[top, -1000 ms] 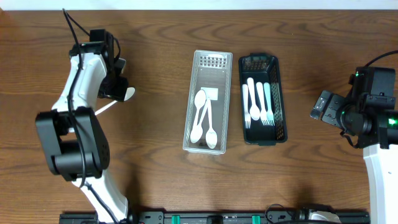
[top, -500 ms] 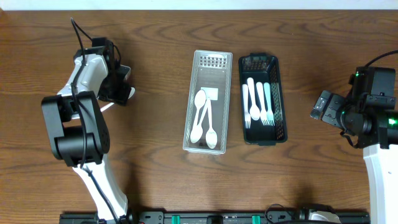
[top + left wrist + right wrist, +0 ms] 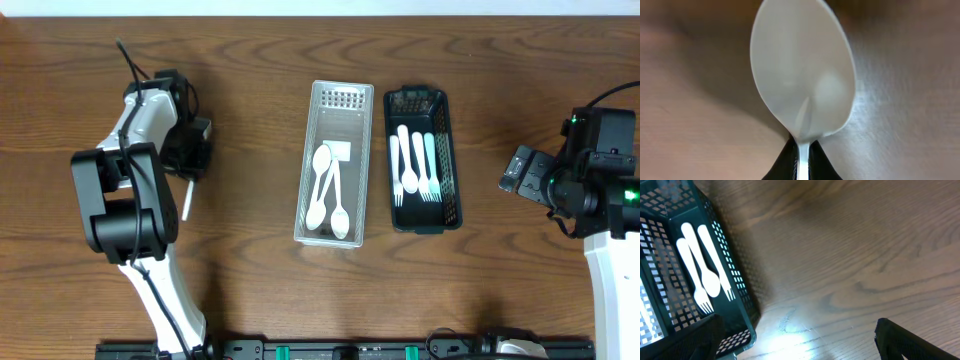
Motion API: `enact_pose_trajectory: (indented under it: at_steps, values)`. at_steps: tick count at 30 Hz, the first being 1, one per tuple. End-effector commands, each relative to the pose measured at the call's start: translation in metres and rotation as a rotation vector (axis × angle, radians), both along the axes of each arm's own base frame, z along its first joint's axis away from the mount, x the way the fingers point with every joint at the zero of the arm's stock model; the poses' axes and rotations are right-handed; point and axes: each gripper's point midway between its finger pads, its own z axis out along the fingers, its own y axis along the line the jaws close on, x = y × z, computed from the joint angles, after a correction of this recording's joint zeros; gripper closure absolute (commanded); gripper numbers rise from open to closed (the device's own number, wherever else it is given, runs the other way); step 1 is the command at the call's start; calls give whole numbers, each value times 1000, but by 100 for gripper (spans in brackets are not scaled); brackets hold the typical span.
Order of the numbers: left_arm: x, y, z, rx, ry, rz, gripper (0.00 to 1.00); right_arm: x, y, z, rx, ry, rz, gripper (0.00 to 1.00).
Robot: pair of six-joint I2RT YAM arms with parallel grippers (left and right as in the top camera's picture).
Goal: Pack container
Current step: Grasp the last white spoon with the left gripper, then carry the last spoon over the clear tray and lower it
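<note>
My left gripper lifts next, carries across over the middle of the clear container and lowers to open, as it already holds white spoons like this.
A white plastic spoon [image 3: 802,75] fills the left wrist view, bowl up, over the wooden table. My left gripper [image 3: 802,152] is shut on its thin handle just below the bowl. From overhead, the left gripper [image 3: 187,160] is at the table's left, and the spoon's handle [image 3: 186,198] sticks out toward the front edge. A clear container [image 3: 304,170] in the middle holds three white spoons [image 3: 326,190]. Beside it a black basket [image 3: 456,160] holds several forks [image 3: 412,165]. My right gripper [image 3: 520,170] stands open at the far right, with nothing in it.
In the right wrist view the black basket [image 3: 740,300] with forks [image 3: 702,277] lies at the left, and bare wood lies between the right gripper's [image 3: 800,347] fingers. Both arm bases stand near the front corners.
The left gripper has shut on the spoon. Arm and spoon have turned, so the handle now points toward the front edge rather than the front left. The right arm has not moved.
</note>
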Motion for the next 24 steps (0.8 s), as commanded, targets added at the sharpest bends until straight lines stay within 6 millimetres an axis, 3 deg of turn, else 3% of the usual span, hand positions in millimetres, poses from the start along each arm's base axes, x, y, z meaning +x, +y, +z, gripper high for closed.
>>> enact_pose_trajectory:
  at_steps: [1, 5, 8, 18, 21, 24]
  values:
    - [-23, -20, -13, -6, 105, 109, 94, -1, -4, -1, -11, 6, -20, 1]
    - [-36, -41, 6, 3, 149, 66, 94, -1, -4, -1, -11, 6, -20, 1]
    - [-37, -62, 34, 15, 108, 42, 94, -1, -4, -1, -10, 6, -21, 1]
    - [-40, -165, 163, -116, -328, -13, 94, -1, -2, -2, 0, 5, -16, 1]
    - [-47, -198, 183, -185, -399, -42, 94, -1, -2, -2, 3, 5, -14, 1]
    - [-56, -225, 182, -211, -405, -71, 94, -1, -2, -2, 3, 5, -14, 1]
